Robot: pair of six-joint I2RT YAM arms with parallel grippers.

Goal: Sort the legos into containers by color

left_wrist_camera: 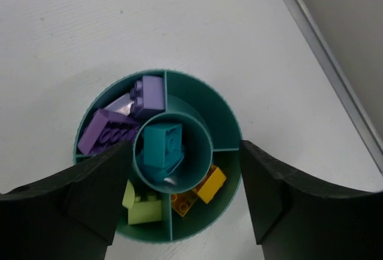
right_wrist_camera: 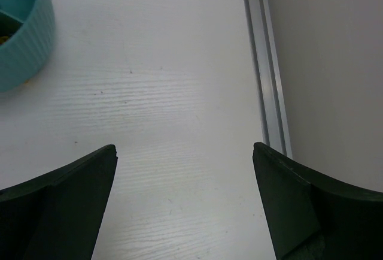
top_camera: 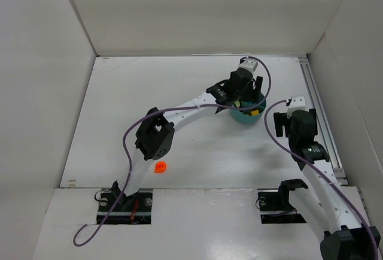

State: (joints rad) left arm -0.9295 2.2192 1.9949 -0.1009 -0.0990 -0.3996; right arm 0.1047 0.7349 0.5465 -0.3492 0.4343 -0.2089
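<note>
The round orange piece (top_camera: 160,167) is outside the cup, so my right gripper should go left in the top view, back toward my base and down onto it.
The round teal cup (left_wrist_camera: 224,125) with inner dividers stands at the back right of the table (top_camera: 179,92); it also shows in the top view (top_camera: 246,116) and at the left edge of the right wrist view (right_wrist_camera: 21,50). It holds purple bricks (left_wrist_camera: 111,131), a teal brick (left_wrist_camera: 161,146) in the middle well, pale green bricks (left_wrist_camera: 143,209), an orange brick (left_wrist_camera: 184,203) and a yellow brick (left_wrist_camera: 210,183). My left gripper (left_wrist_camera: 185,152) hangs open and empty right above the cup. My right gripper (right_wrist_camera: 185,152) is open and empty over bare table, right of the cup. A round orange piece (top_camera: 160,167) lies near the front.
A metal rail (right_wrist_camera: 266,74) runs along the table's right edge, close to my right gripper. White walls enclose the table on three sides. The left arm's purple cable (top_camera: 179,109) arcs above the middle of the table.
</note>
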